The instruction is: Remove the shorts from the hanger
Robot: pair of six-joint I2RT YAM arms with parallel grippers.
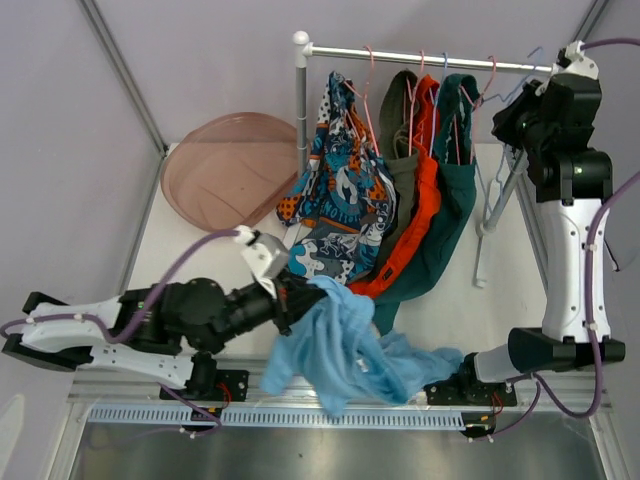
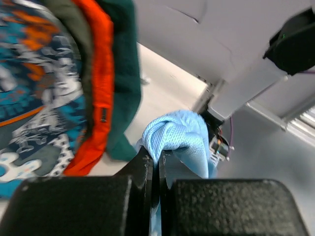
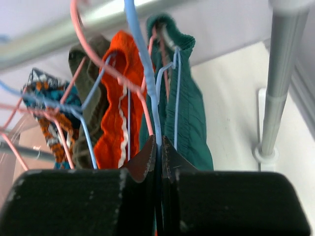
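Note:
Next, my right gripper rises slightly, then brings the hook down onto the bar. The hook of the blue wire hanger stands above the bar [image 1: 533, 69].
The light blue shorts [image 1: 350, 350] are off the rail and hang in the air; my left gripper [image 1: 297, 297] is shut on a fold of them [image 2: 172, 135]. The printed shorts [image 1: 335, 185], olive shorts [image 1: 403, 150], orange shorts [image 1: 420, 200] and dark teal shorts [image 1: 450, 200] hang on hangers from the rail [image 1: 430, 60]. My right gripper [image 1: 520, 120] is up by the rail's right end, shut on a bare blue wire hanger [image 3: 147, 88]. The dark teal shorts [image 3: 189, 113] and orange shorts [image 3: 115, 118] hang just behind it.
A pink shallow bowl [image 1: 230, 165] lies at the back left of the table. The rail's right upright [image 3: 280, 73] and its foot [image 1: 487, 228] stand beside my right gripper. The left upright [image 1: 302, 100] stands by the printed shorts.

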